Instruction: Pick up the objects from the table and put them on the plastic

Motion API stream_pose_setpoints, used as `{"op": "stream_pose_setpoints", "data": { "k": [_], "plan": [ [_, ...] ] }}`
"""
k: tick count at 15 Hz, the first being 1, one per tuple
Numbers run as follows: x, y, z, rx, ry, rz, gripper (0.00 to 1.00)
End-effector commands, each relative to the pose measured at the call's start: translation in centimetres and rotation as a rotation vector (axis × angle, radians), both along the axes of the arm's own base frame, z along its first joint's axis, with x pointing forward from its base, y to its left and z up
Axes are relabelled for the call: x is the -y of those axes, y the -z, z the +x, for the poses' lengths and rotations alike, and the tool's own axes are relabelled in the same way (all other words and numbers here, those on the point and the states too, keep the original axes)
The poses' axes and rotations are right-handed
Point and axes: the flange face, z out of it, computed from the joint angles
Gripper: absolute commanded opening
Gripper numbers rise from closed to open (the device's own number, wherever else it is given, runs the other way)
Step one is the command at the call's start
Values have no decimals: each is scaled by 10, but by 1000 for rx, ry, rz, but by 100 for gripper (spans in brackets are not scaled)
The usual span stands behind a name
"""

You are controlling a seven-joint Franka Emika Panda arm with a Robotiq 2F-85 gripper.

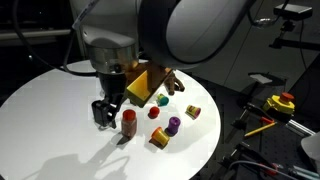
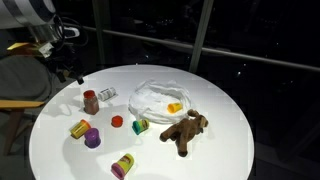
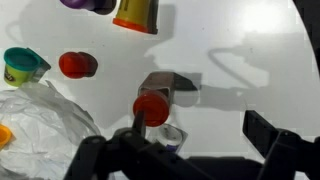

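Note:
Next, my gripper shifts to the brown bottle below and left in the wrist view and brings the fingers down around its red cap [image 2: 89,94] [image 3: 151,108].
My gripper [image 3: 200,126] is open and empty, hovering above the table beside a red-capped brown bottle [image 3: 150,108] and a small white bottle [image 3: 170,133] lying on its side. It also shows in both exterior views [image 1: 105,112] [image 2: 72,68]. The crumpled clear plastic [image 2: 155,98] lies mid-table with a yellow object [image 2: 175,107] on it; its edge shows in the wrist view [image 3: 40,118]. On the table lie a red disc [image 2: 117,121], a green tub [image 2: 140,125], a purple piece [image 2: 92,137], a yellow cup [image 2: 80,127] and a yellow can [image 2: 123,166].
A brown plush toy [image 2: 185,130] lies beside the plastic. The round white table [image 2: 220,150] is surrounded by dark space. A chair [image 2: 20,85] stands behind the arm. Tools and a yellow-red device [image 1: 280,102] sit off the table.

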Motion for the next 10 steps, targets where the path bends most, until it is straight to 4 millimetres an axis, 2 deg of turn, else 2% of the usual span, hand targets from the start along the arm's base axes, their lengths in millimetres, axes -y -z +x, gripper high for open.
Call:
{"op": "stream_pose_setpoints", "data": {
  "k": [1,6,10],
  "plan": [
    [29,5,8,-36,-29,19,100],
    [60,20,17,-90,-50,31,100],
    [70,23,23,-92,-65,58,100]
  ]
}}
